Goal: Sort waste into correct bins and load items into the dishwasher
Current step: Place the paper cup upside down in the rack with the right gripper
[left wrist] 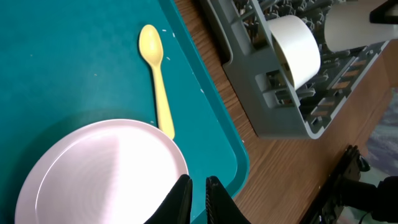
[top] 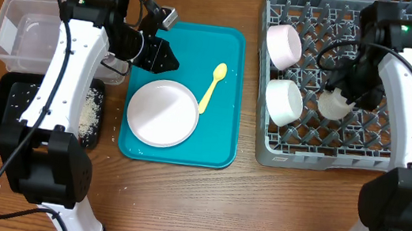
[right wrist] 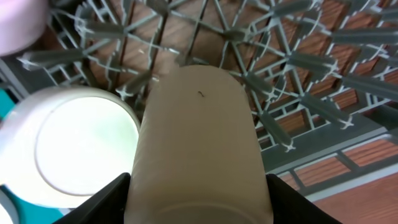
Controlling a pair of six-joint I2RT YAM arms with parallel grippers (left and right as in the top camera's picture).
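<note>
The right gripper should bring the beige cup down onto the rack's open wires (top: 320,123) (right wrist: 180,59) beside the nearer white bowl and release it, because that part of the rack is empty.
A teal tray (top: 223,134) holds a white plate (top: 162,113) and a yellow spoon (top: 213,85). My left gripper (top: 167,57) is slightly open and empty, hovering over the tray's back left corner; its wrist view shows its fingertips (left wrist: 198,186) over the plate (left wrist: 99,171), with the spoon (left wrist: 157,78) beyond. The grey dish rack (top: 328,153) holds two white bowls (top: 283,45) (top: 283,102). My right gripper (top: 343,86) is shut on a beige cup (top: 335,105) (right wrist: 198,143) over the rack's middle.
A clear plastic bin (top: 21,31) stands at the far left. A black bin (top: 8,101) with white crumbs sits in front of it. The wooden table (top: 218,205) shows in front of the tray and rack.
</note>
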